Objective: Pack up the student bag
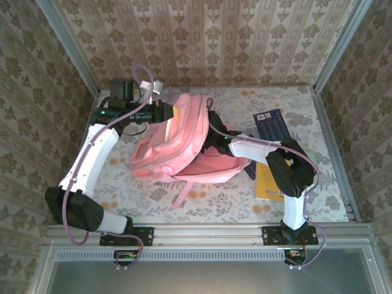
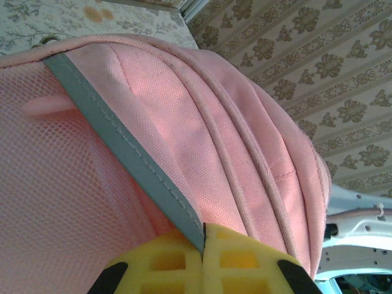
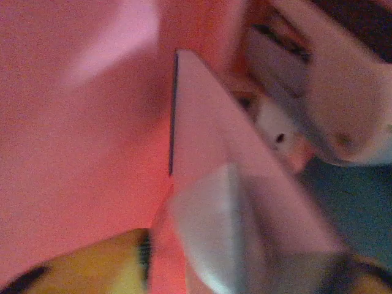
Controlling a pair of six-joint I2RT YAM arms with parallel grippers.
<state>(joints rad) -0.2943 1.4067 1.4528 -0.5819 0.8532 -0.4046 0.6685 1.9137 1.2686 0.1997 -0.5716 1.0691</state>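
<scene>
My left gripper eases slightly away from my right gripper next. It then opens to release the bag's grey-trimmed edge (image 2: pixel 188 222), since that trim sits between its fingers.
The pink student bag (image 1: pixel 177 141) lies in the middle of the table, its top lifted toward the left. My left gripper (image 1: pixel 174 111) is shut on the bag's grey-trimmed edge (image 2: pixel 122 141), the yellow fingers (image 2: pixel 165 263) pressed together with the trim pinched between them (image 2: pixel 203 236). My right arm reaches into the bag from the right, its fingers hidden by fabric in the top view. Inside the bag, my right gripper (image 3: pixel 245 269) has its yellow fingers (image 3: pixel 116 260) apart, and a thin flat item (image 3: pixel 208 153) stands between them with a gap on its left side.
A dark blue book (image 1: pixel 271 124) and a yellow book (image 1: pixel 268 182) lie on the table right of the bag, partly under my right arm. A pale blurred part of the robot shows outside the bag in the right wrist view. Patterned walls enclose the table on three sides.
</scene>
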